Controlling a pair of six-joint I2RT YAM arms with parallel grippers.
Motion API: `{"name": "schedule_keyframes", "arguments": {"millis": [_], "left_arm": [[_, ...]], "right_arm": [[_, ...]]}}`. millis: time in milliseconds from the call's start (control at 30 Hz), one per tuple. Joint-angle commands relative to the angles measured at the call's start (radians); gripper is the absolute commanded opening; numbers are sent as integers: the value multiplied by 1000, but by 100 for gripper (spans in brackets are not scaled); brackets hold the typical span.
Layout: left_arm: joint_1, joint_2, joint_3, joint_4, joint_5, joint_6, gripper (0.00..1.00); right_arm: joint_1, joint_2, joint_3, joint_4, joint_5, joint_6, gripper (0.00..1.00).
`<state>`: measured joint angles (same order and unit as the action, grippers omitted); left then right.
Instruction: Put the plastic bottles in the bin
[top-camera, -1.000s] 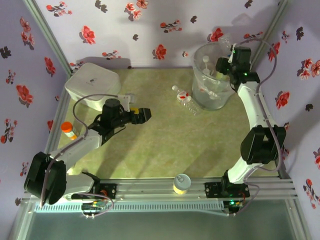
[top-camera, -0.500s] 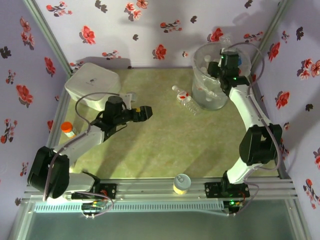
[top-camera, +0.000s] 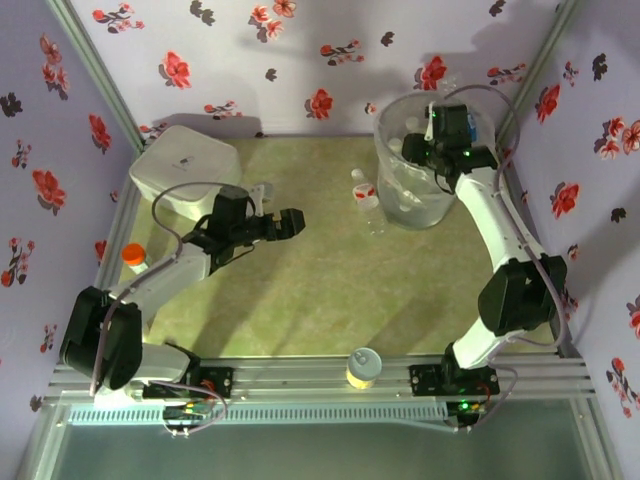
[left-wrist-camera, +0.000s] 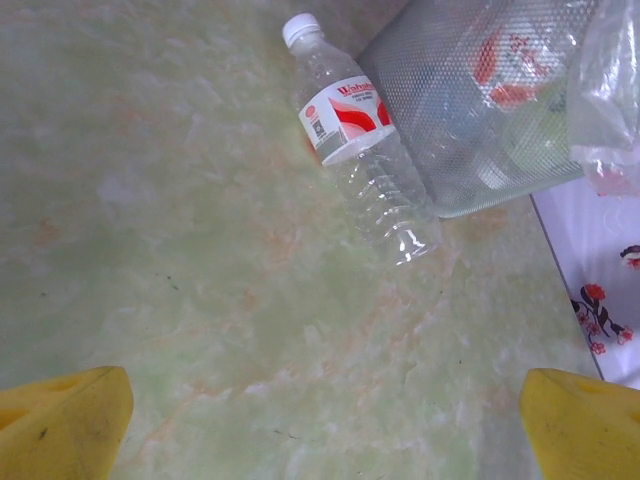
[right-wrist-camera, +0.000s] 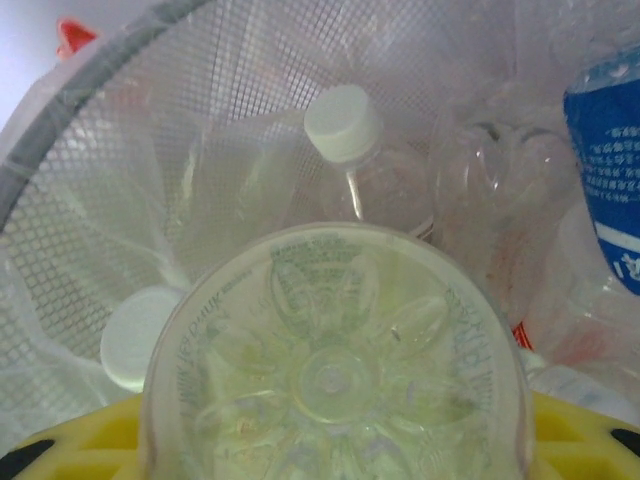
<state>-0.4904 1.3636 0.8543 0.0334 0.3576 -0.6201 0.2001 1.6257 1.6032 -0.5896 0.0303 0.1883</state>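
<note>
The robot's right gripper needs to move next slightly back toward its own base and release the clear plastic bottle there, because the bin is open below.
One plastic bottle (left-wrist-camera: 360, 140), clear with a red label and white cap, lies on the table against the bin's (left-wrist-camera: 480, 120) wall; from above this bottle (top-camera: 366, 196) is just left of the bin (top-camera: 392, 190). My left gripper (top-camera: 290, 224) hovers open left of it, its yellow fingertips (left-wrist-camera: 60, 420) wide apart over bare table. My right gripper (top-camera: 436, 132) hangs over the bin's mouth, shut on a clear plastic bottle (right-wrist-camera: 335, 370) whose base faces the camera. Inside the bin (right-wrist-camera: 90, 200) lie more bottles, one white-capped (right-wrist-camera: 345, 125) and one blue-labelled (right-wrist-camera: 605, 130).
A white rounded box (top-camera: 185, 170) sits at the back left. An orange-capped bottle (top-camera: 133, 255) lies by the left edge. A yellow can (top-camera: 363, 367) stands on the front rail. Flowered walls close in the back and sides.
My right gripper has swung left over the bin with its bottle. The bin has shifted a little to the left, nudging the bottle beside it. My left arm barely moved.
</note>
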Motion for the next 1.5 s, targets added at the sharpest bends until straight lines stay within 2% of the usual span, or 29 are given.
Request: {"name": "schedule_keyframes", "arguments": {"millis": [0,167,367,467,767,933,1100,1300,1467], "left_arm": [[9,29,68,-71,-9,-47,100],[3,106,126,-68,8,-141,99],[-49,207,209,-100,-50,-175,100],[-85,257,243,-110,-83,-152,100],[-161,416,436,-218,-219,8,100],[-183,511,516,-216,-209,26,100],[-217,583,555,-193,-189,-7,100],[-250,655,593,-183,-184,-35,98],[-251,744,647,-196,-184,-20,94]], "right_arm": [[24,-3,-34,-448,-117,62,45],[36,-47,-69,-453,-73,76,48],[35,-66,18,-470,-16,43,74],[31,-49,132,-513,16,13,82],[-4,-6,380,-560,48,-36,82],[-35,23,502,-541,52,-43,79],[-48,75,591,-528,29,-34,68],[-48,117,475,-493,5,-38,43],[-46,85,245,-426,-48,-10,36]]}}
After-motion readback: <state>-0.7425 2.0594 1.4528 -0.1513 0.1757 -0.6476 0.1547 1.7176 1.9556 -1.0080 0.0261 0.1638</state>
